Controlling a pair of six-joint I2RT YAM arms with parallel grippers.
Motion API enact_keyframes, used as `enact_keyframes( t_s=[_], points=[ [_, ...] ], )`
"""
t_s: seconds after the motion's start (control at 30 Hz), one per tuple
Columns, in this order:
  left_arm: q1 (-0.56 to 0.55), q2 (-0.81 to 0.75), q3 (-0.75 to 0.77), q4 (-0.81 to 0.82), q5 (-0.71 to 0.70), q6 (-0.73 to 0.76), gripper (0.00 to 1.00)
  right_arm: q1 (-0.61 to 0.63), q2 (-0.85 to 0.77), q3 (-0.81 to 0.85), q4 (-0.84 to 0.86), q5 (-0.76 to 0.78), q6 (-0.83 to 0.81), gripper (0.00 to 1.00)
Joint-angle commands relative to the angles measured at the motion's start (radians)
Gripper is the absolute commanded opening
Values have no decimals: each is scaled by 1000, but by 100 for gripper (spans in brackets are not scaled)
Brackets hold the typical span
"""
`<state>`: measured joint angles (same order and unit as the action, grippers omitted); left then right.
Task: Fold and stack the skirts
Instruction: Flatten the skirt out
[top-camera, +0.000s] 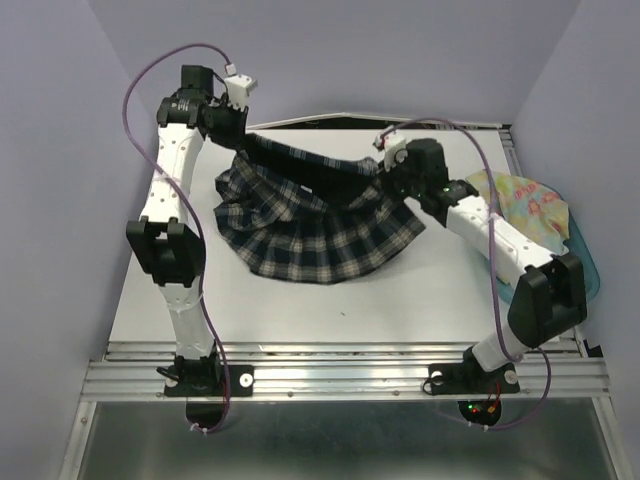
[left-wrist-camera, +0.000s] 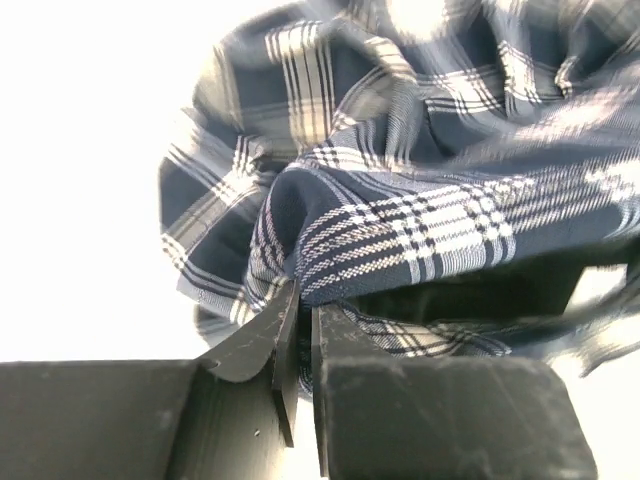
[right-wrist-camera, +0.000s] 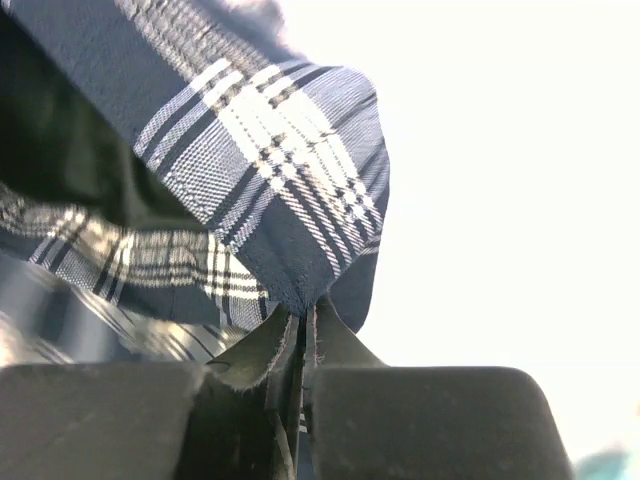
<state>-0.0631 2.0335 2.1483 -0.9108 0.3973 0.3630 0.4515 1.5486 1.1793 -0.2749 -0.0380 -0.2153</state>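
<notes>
I will lift my right gripper next, then let go of the skirt in the air above the tabletop, because the spot (top-camera: 402, 234) for letting go is higher than my right gripper is now and a little back toward my base.
The dark plaid skirt (top-camera: 310, 232) hangs between both grippers, its waistband stretched taut in the air and its pleated hem trailing on the white table (top-camera: 330, 310). My left gripper (top-camera: 243, 133) is shut on the waistband's left end, at the far left. The left wrist view shows the plaid skirt (left-wrist-camera: 400, 150) pinched in the left gripper (left-wrist-camera: 303, 300). My right gripper (top-camera: 383, 172) is shut on the waistband's right end. In the right wrist view a corner of the plaid skirt (right-wrist-camera: 250, 150) sits in the right gripper (right-wrist-camera: 306, 312). The pastel flowered skirt (top-camera: 522, 195) lies bunched at the far right.
A translucent teal bin (top-camera: 588, 262) stands at the table's right edge, with the pastel skirt in it, behind my right forearm. Purple walls close in the left, right and back. A metal rail (top-camera: 350, 375) runs along the near edge by the arm bases.
</notes>
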Motion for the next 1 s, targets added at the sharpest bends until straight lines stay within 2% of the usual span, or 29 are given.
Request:
enact_keyframes(
  t_s=[0.0,0.1,0.13,0.23,0.3,0.4,0.43,0.57,0.67,0.73,0.83,0.93,0.97],
  points=[
    [54,-114,214,21,-196,161,0,-149,-30,250,-33,154,-225,1],
    [54,-229,138,154,-248,171,0,-183,22,481,-82,187,-294,1],
    [54,-296,69,188,-264,172,0,-183,31,579,-95,202,-333,1],
    [54,-399,-40,294,-267,178,0,-183,36,672,-158,208,-381,1],
    [54,-513,-164,351,-253,195,0,-183,30,710,-205,217,-409,1],
    [46,-630,-306,334,-192,246,0,-183,-14,675,-306,198,-435,1],
    [43,-648,-333,293,-175,254,0,-183,-31,618,-348,182,-434,1],
    [39,-758,-545,230,-62,257,0,-183,-99,467,-489,11,-368,1],
    [28,-814,-733,214,0,261,0,-183,-101,317,-567,-127,-326,1],
    [6,-822,-813,208,12,263,0,-156,-70,254,-612,-166,-299,2],
    [-9,-773,-915,204,12,252,0,-143,5,207,-650,-209,-230,16],
    [-9,-724,-920,205,20,228,0,-143,62,233,-649,-195,-173,35],
    [-9,-681,-906,202,43,212,0,-143,73,249,-639,-165,-153,34]
  ],
)
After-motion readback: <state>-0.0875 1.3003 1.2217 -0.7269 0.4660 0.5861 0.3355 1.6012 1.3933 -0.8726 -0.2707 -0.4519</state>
